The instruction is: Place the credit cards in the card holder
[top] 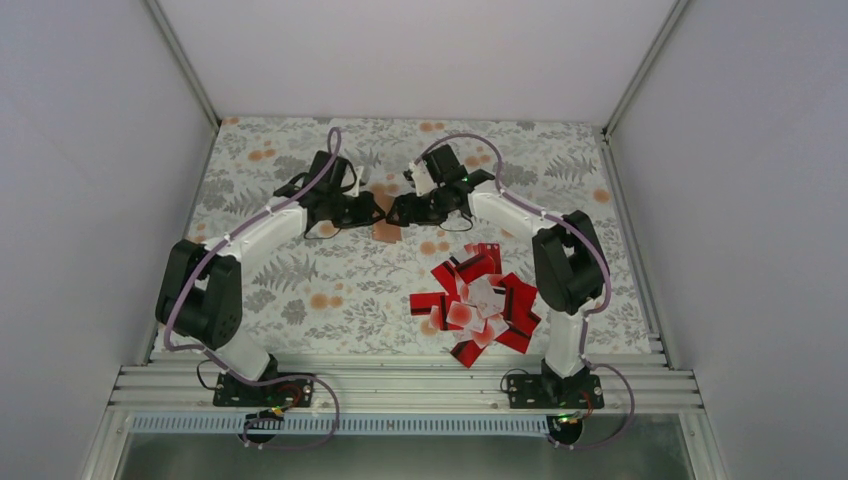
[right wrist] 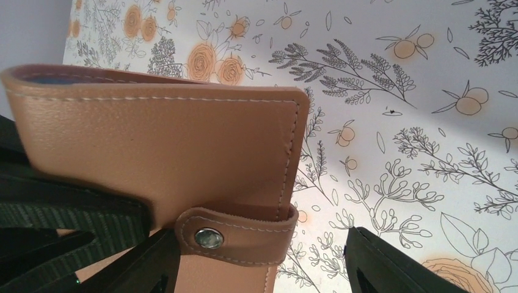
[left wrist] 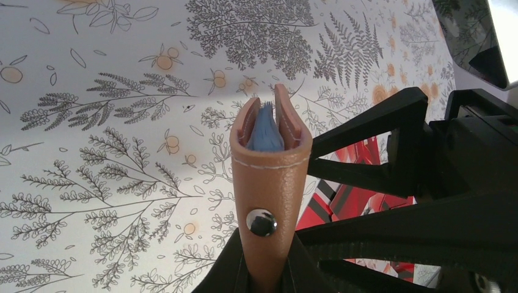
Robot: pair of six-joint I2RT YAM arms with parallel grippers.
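Note:
The left gripper will next go down and back toward the open cloth (top: 381, 267), which lies below it and nearer the robot's base, and let go of the card holder there, away from the cards.
The tan card holder (top: 387, 232) is held off the table at the back middle, between both arms. My left gripper (top: 366, 212) is shut on it; the left wrist view shows the card holder (left wrist: 272, 183) edge-on between my left gripper's (left wrist: 266, 259) jaws, snap facing the camera, blue lining showing at its slightly parted top. My right gripper (top: 405, 210) is open. In the right wrist view the card holder (right wrist: 159, 146) has its snapped strap between my right gripper's (right wrist: 262, 247) wide-apart jaws. The credit cards (top: 480, 298), red and white, lie piled at the front right.
The table (top: 300, 270) has a floral cloth. White walls enclose the left, right and back. Part of the card pile (left wrist: 354, 195) shows behind the right gripper's black frame in the left wrist view. A metal rail runs along the near edge.

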